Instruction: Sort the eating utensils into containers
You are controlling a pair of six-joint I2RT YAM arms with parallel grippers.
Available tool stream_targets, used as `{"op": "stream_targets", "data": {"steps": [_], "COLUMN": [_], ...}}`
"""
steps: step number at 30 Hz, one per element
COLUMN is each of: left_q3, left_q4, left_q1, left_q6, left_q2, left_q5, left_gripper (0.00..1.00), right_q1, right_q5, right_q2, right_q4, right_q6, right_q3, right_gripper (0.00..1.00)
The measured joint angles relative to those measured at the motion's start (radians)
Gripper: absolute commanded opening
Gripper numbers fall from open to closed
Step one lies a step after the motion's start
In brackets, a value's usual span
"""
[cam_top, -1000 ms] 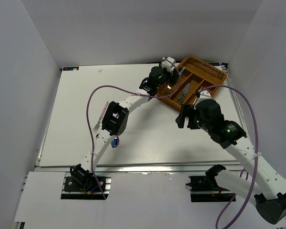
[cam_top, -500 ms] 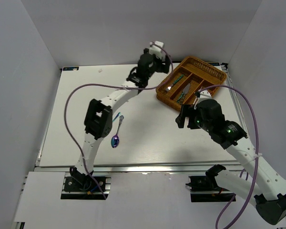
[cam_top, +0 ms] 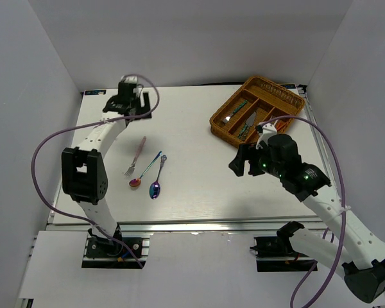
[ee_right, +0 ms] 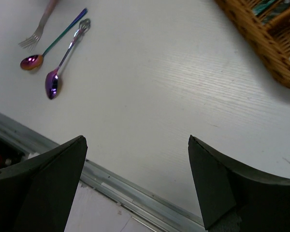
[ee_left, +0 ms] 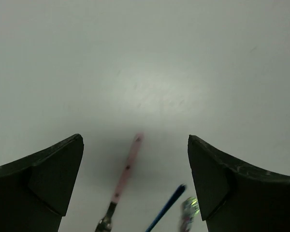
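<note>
The left gripper should next move down and back toward the robot's base, onto the fork's pink handle [cam_top: 138, 153] [ee_left: 120, 187] below, until the open fingers are on both sides of its width.
Three eating utensils lie left of the table's middle: a pink-handled fork [cam_top: 136, 156] [ee_left: 125, 178] [ee_right: 39, 28], a blue-handled spoon [cam_top: 145, 171] [ee_right: 55, 40] and an iridescent purple spoon [cam_top: 158, 179] [ee_right: 63, 58]. The brown wicker tray [cam_top: 223, 133] [ee_right: 273, 54] at the back right has narrow compartments serving as containers, with teal-handled pieces [cam_top: 243, 106] inside. My left gripper [cam_top: 127, 106] [ee_left: 135, 140] hovers open and empty over the back left of the table, beyond the fork's handle end. My right gripper [cam_top: 239, 163] [ee_right: 137, 140] hangs open and empty in front of the tray.
White walls close in the table on the left, back and right. A metal rail [ee_right: 135, 193] runs along the near edge. The purple cables [cam_top: 51, 138] loop beside both arms.
The left arm swung from over the wicker tray across to the table's back left and its gripper opened wide. The fork and blue-handled spoon came into view. The right gripper shifted slightly left.
</note>
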Motion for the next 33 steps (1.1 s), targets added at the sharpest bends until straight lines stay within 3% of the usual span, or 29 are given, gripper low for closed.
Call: {"op": "stream_targets", "data": {"steps": [5,14,21,22,24,25,33], "left_q3": [-0.243,-0.318,-0.268,-0.258,-0.246,-0.238,-0.22], "left_q4": [-0.105,-0.089,-0.079,-0.082,-0.083,-0.085,-0.098], "left_q1": [0.154,0.123,0.123,0.123,0.122,0.12,0.085], "left_q6": [0.002,0.038,0.029,0.029,0.024,0.024,0.025], "left_q2": [0.019,0.026,0.132,0.14,0.151,0.158,0.172], "left_q5": [0.132,0.293,0.281,0.269,0.249,0.234,0.112], "left_gripper": [0.94,0.94,0.68,0.57,0.47,0.36,0.15], "right_q1": [0.0,0.0,0.0,0.0,0.0,0.0,0.0], "right_q5": [-0.105,-0.194,-0.216,-0.22,-0.229,-0.233,-0.258], "right_q2": [-0.009,-0.018,-0.035,-0.035,-0.035,-0.035,-0.035], "right_q4": [0.022,0.038,0.039,0.041,0.053,0.055,0.081], "right_q6": [-0.022,-0.044,-0.047,-0.046,-0.045,-0.045,-0.027], "right_q3": [-0.047,-0.05,-0.05,-0.05,-0.055,-0.058,-0.062], "right_gripper": [0.89,0.89,0.89,0.89,0.89,0.89,0.89]}}
